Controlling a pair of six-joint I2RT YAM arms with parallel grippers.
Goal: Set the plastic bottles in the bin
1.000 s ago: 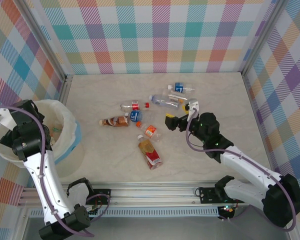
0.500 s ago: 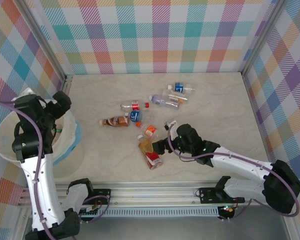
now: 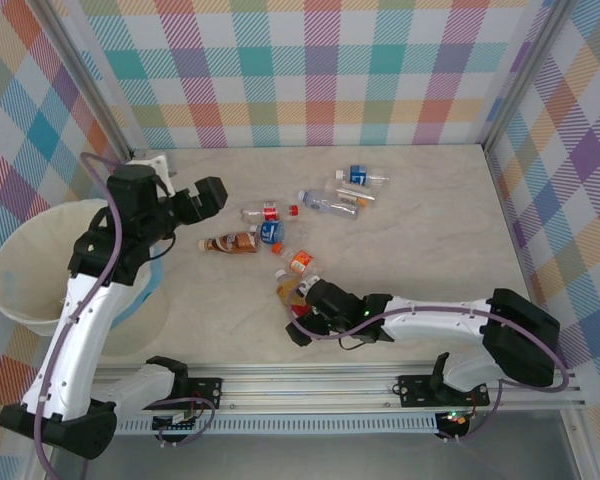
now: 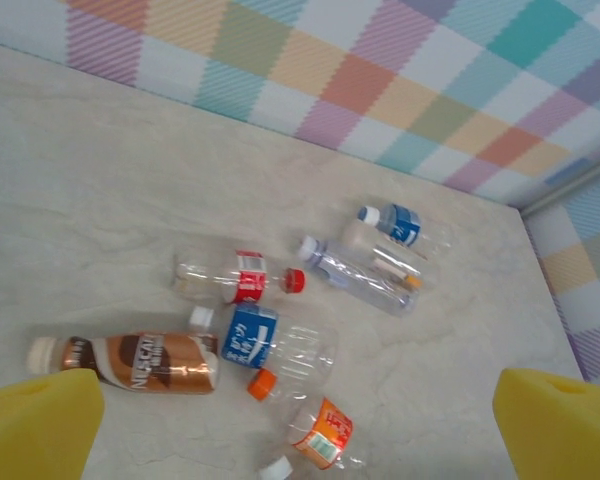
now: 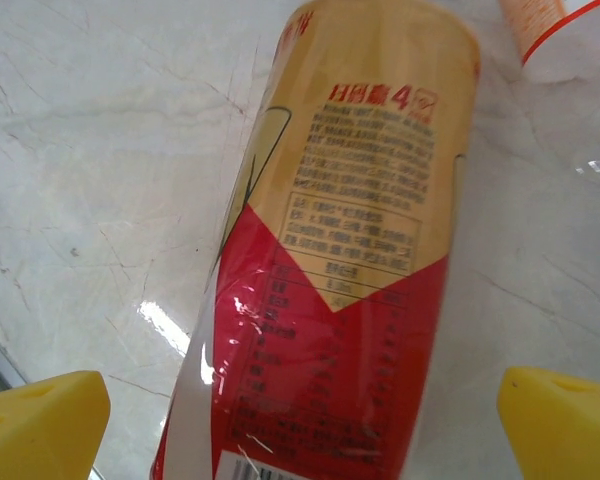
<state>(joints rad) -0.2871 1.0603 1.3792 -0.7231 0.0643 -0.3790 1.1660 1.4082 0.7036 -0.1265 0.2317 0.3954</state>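
The right gripper lowers onto the red part of the red and yellow bottle (image 3: 288, 290) next and closes. Its open fingers already sit on either side of that part of the bottle.
Several plastic bottles lie loose on the table. A brown-labelled one (image 3: 230, 243) (image 4: 140, 362), a red-labelled one (image 3: 263, 212) (image 4: 238, 277), a blue-labelled one (image 3: 272, 232) (image 4: 260, 340) and an orange-labelled one (image 3: 300, 262) (image 4: 320, 432) are mid-table. My right gripper (image 3: 302, 315) (image 5: 300, 425) is open, its yellow pads either side of the red and yellow bottle (image 3: 288, 290) (image 5: 350, 250), apart from it. My left gripper (image 3: 195, 200) (image 4: 300, 425) hangs open above the table left of the cluster, holding nothing. The cream bin (image 3: 20, 290) stands at the far left.
Three more bottles, two clear ones (image 3: 330, 204) (image 4: 365, 275) and a small blue-labelled one (image 3: 360, 176) (image 4: 400, 222), lie towards the back. Checked walls enclose the table on three sides. An aluminium rail (image 3: 310, 380) runs along the near edge.
My left arm has swung from over the bin to the right, towards the bottles. My right gripper has moved left and towards the near edge, down onto the red and yellow bottle. Both stayed open.
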